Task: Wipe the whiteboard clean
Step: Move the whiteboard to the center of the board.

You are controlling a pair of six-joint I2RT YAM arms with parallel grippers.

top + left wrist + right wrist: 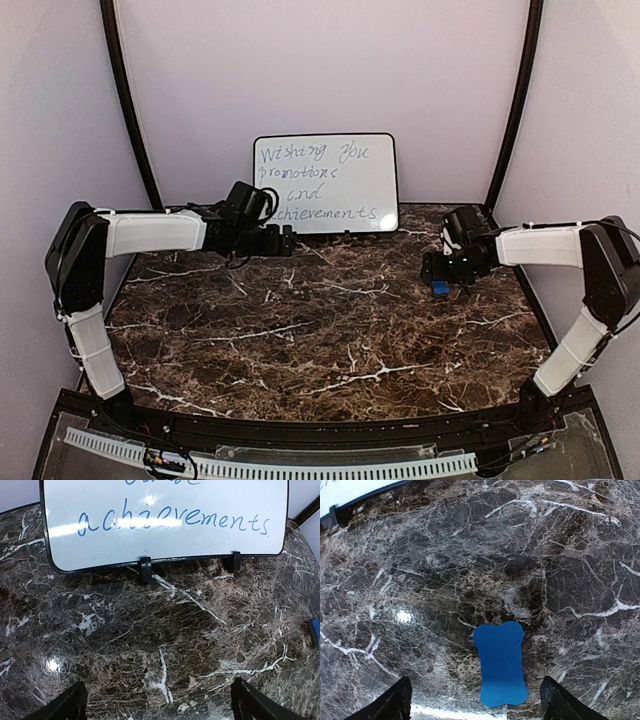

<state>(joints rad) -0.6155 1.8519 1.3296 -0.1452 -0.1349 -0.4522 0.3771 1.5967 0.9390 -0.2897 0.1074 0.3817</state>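
Note:
I should lower my left gripper's open fingers outward and close them around the whiteboard's nearer black foot [145, 570]. The foot sticks out beneath the whiteboard's edge, outward of my left gripper and below it.
The whiteboard [326, 183] stands upright at the back of the marble table, covered in blue-grey handwriting; its lower edge with the word "achievements" shows in the left wrist view [165, 522], and one corner in the right wrist view [350, 492]. My left gripper [288, 241] is open and empty, just in front of the board's lower left [157, 702]. The blue eraser [500, 664] lies flat on the table. My right gripper [475, 702] is open just above it, fingers either side, not touching; in the top view [432, 268] the eraser [441, 287] peeks out below it.
The whiteboard rests on two small black feet [144, 569]. The dark marble tabletop [320, 320] stretches between the arms. Black curved frame posts [128, 100] rise at the back corners against the pale walls.

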